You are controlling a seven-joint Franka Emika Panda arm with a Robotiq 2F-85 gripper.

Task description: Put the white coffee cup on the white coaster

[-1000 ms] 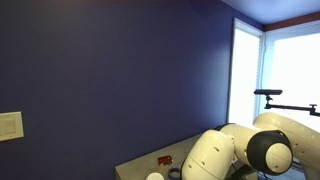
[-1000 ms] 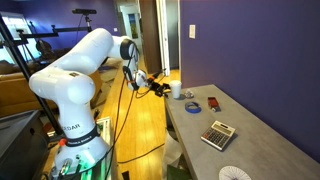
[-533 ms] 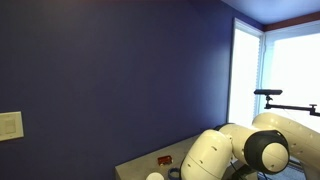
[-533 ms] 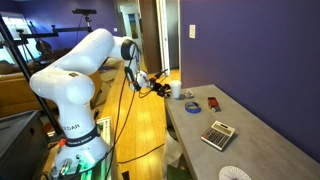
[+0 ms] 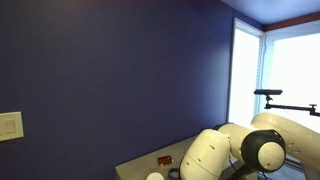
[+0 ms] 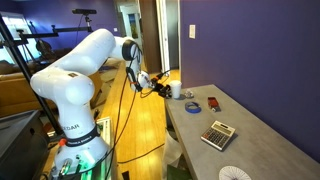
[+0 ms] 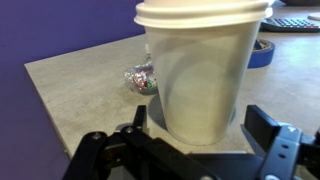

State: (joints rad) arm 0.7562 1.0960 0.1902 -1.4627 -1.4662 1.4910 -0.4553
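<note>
My gripper has the cup standing straight ahead of it, between the open fingers, so it should next ease slightly further toward the cup's lower body (image 6: 176, 92) (image 7: 200, 112) and close there.
The white coffee cup (image 7: 200, 70) fills the wrist view, upright on the grey table. In an exterior view it stands at the table's far end (image 6: 176, 90). My gripper (image 7: 195, 140) is open, with one dark finger on each side of the cup's base, and nothing is held. In the exterior view the gripper (image 6: 162, 88) sits just beside the cup at the table's edge. The white coaster (image 6: 233, 173), a flat round disc, lies at the near end of the table, far from the cup.
A crumpled shiny wrapper (image 7: 140, 78) lies close beside the cup. A blue tape ring (image 7: 262, 52) lies behind the cup and also shows in an exterior view (image 6: 193, 106). A calculator (image 6: 218, 133) lies mid-table. The purple wall (image 6: 260, 60) runs along the table's far side.
The arm has shifted very slightly; the cup and the other things have not moved.
</note>
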